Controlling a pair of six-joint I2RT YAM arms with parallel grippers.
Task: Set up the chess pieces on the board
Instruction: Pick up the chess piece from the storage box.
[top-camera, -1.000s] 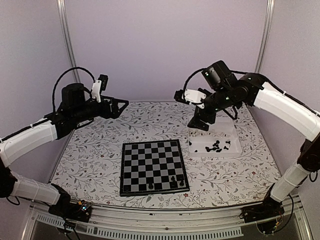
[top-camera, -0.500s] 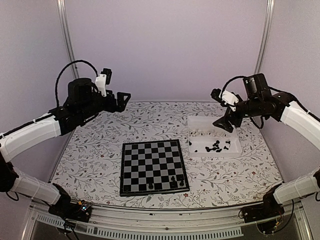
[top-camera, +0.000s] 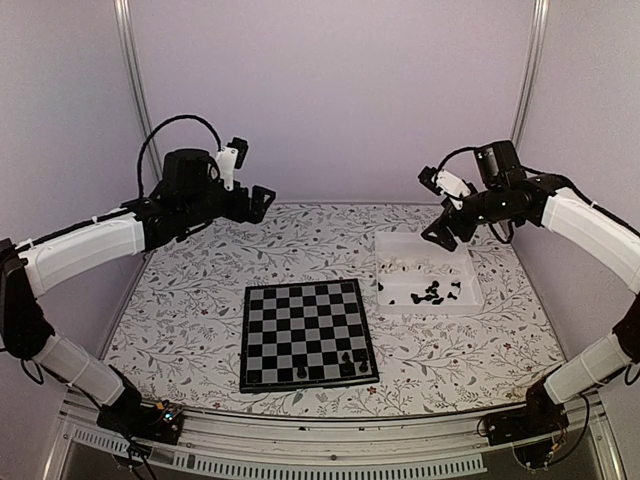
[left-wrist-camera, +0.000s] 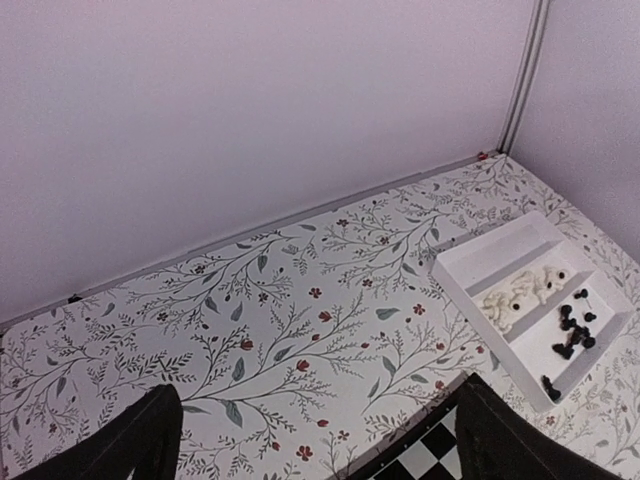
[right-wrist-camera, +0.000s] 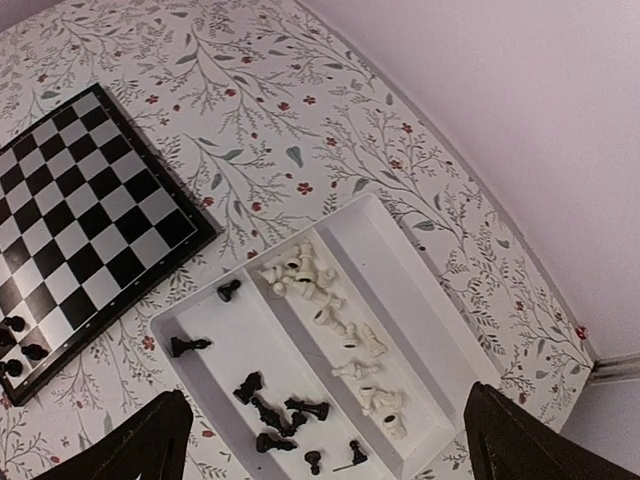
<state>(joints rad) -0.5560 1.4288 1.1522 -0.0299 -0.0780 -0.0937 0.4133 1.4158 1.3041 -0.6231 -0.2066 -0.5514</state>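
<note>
Next, my right gripper will lower almost straight down to close on the long black piece in the tray's cluster, since the board (top-camera: 305, 333) still lacks most black pieces.
The board (top-camera: 305, 333) lies at the table's middle front, with three black pieces (top-camera: 347, 361) along its near edge. The other chess pieces lie in a white tray (top-camera: 470, 270) to its right: black ones (right-wrist-camera: 275, 410) in one compartment, white ones (right-wrist-camera: 330, 300) in the middle one. My right gripper (top-camera: 440, 232) hangs open and empty high above the tray's far edge. My left gripper (top-camera: 258, 200) is open and empty, high over the far left of the table. The left wrist view shows the tray (left-wrist-camera: 490, 262) and one board corner (left-wrist-camera: 430, 462).
The tray's third compartment (right-wrist-camera: 400, 270) holds nothing. The floral tablecloth (left-wrist-camera: 280, 320) covers the table up to the back wall. Upright metal posts (top-camera: 135, 90) stand at the back corners.
My right gripper drew back to the right, empty. My left arm swung right and a little lower.
</note>
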